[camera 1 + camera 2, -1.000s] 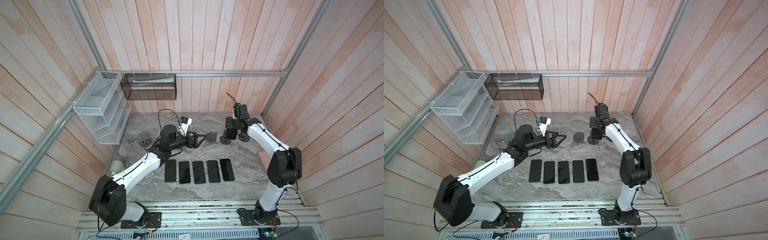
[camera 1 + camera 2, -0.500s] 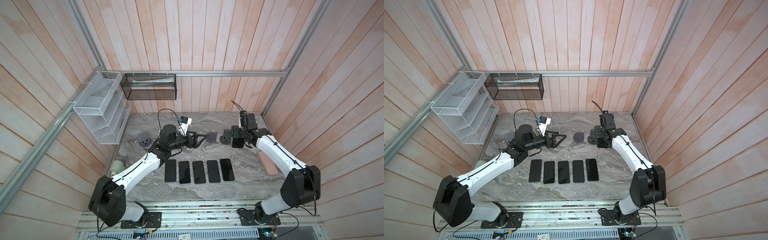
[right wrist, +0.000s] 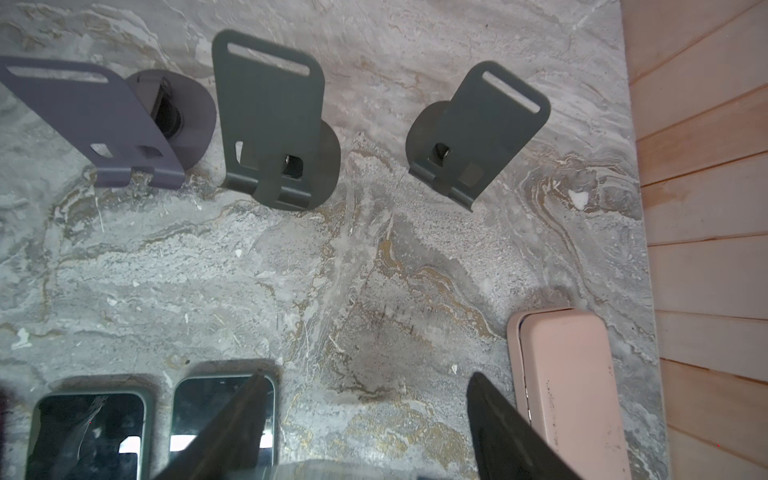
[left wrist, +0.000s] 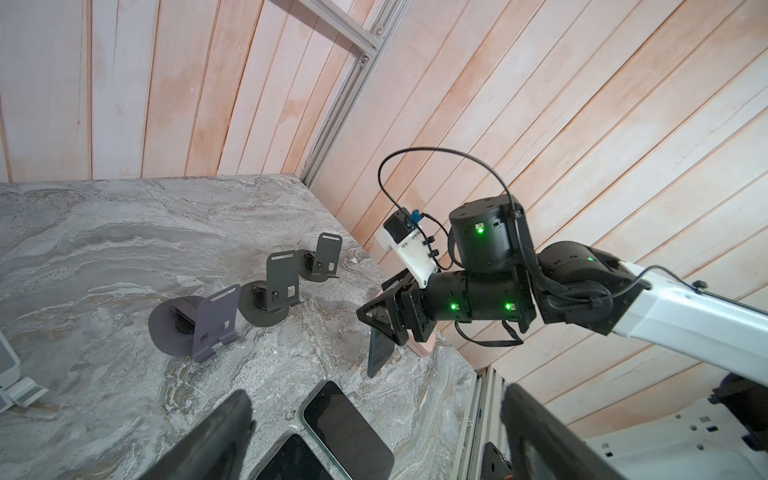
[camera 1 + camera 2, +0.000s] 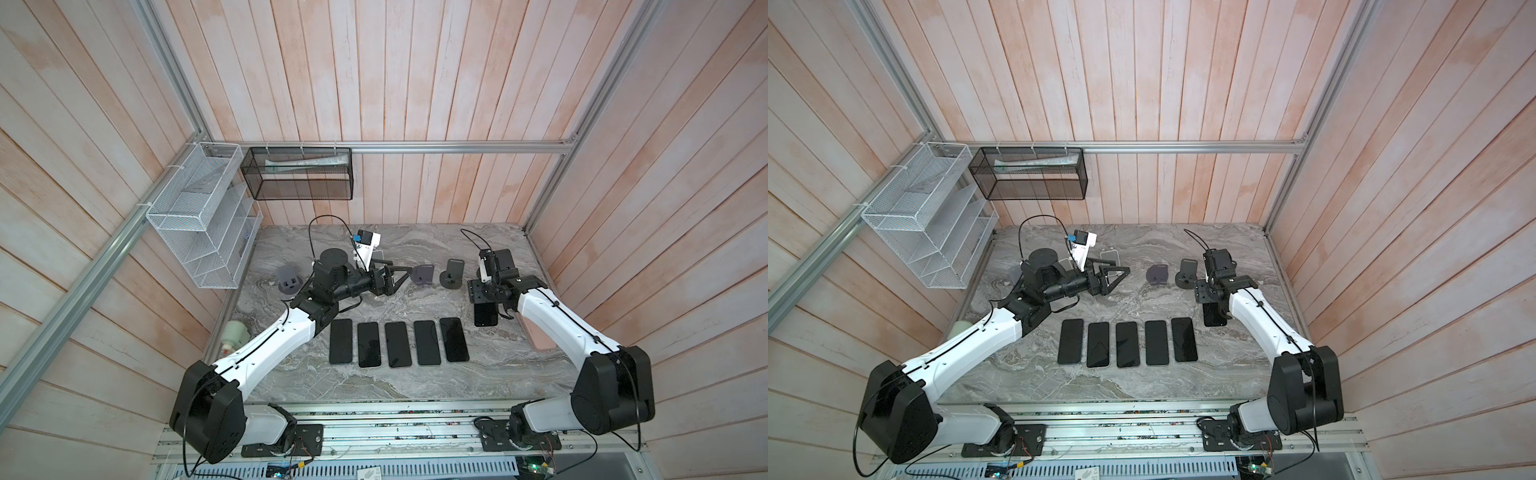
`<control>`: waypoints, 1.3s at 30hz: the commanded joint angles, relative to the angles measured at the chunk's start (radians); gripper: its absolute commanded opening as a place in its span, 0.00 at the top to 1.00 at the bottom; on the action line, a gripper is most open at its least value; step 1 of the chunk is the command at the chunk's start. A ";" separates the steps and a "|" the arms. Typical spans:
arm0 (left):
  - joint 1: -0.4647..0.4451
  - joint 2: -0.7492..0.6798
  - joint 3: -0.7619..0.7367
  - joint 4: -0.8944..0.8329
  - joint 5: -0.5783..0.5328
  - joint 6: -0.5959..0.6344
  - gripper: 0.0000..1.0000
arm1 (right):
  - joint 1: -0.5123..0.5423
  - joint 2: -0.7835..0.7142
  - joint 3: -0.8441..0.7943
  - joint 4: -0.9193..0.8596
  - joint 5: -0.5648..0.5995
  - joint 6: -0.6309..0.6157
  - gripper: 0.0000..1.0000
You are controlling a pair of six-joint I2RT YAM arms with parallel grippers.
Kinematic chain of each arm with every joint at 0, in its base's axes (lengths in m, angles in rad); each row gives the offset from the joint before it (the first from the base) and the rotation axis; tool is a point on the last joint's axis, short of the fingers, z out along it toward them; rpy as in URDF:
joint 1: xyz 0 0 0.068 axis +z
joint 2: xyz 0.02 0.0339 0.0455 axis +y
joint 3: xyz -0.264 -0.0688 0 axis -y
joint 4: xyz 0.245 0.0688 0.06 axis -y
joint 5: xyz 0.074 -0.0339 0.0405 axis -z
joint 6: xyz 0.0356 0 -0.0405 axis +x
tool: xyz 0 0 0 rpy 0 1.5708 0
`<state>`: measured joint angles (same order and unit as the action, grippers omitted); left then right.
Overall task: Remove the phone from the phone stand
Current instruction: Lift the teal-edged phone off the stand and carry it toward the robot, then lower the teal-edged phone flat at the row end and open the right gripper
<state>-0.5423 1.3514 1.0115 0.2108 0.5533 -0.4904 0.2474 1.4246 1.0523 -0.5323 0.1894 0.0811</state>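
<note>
The clear marble (image 5: 483, 342) (image 3: 352, 420) beside the phone row is below my right gripper and back toward my base, so my right gripper should move down and backward next and release the phone flat.
My right gripper (image 5: 484, 297) (image 4: 386, 320) is shut on a dark phone (image 5: 485, 315) (image 4: 379, 349), which hangs upright with its lower end close to the marble, in front of the stands. The dark grey phone stand (image 5: 453, 274) (image 3: 270, 124) behind it is empty. A purple stand (image 5: 423, 274) (image 3: 95, 120) and another dark grey stand (image 3: 478, 133) beside it are empty too. My left gripper (image 5: 402, 267) (image 4: 374, 390) hovers left of the purple stand, open, with nothing between its fingers.
Several dark phones (image 5: 399, 343) lie in a row at the table's front middle. A pink case (image 5: 540, 336) (image 3: 569, 395) lies by the right wall. A purple stand (image 5: 289, 280) is at the left, and a white stand (image 5: 1108, 254) sits behind my left wrist. Wire racks (image 5: 203, 216) hang on the walls.
My right gripper has drawn back from the dark grey stand toward the table's front, carrying the phone off it. The left arm has shifted only slightly, its elbow moving left and toward the front.
</note>
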 commanded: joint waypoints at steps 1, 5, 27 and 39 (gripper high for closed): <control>0.003 -0.024 -0.005 0.028 0.005 0.007 0.05 | -0.019 -0.002 -0.027 -0.010 -0.053 -0.022 0.35; 0.002 -0.023 -0.010 0.029 0.002 0.007 0.05 | -0.040 0.035 -0.041 -0.002 -0.120 -0.021 0.35; 0.002 -0.014 -0.010 0.028 -0.002 0.009 0.05 | -0.064 0.216 -0.053 -0.025 -0.158 -0.003 0.35; 0.002 -0.021 -0.011 0.020 -0.015 0.024 0.05 | -0.074 0.208 -0.144 0.051 -0.182 0.035 0.31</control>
<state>-0.5423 1.3430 1.0115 0.2180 0.5484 -0.4889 0.1780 1.6363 0.9291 -0.5159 0.0196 0.0963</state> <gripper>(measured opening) 0.951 0.738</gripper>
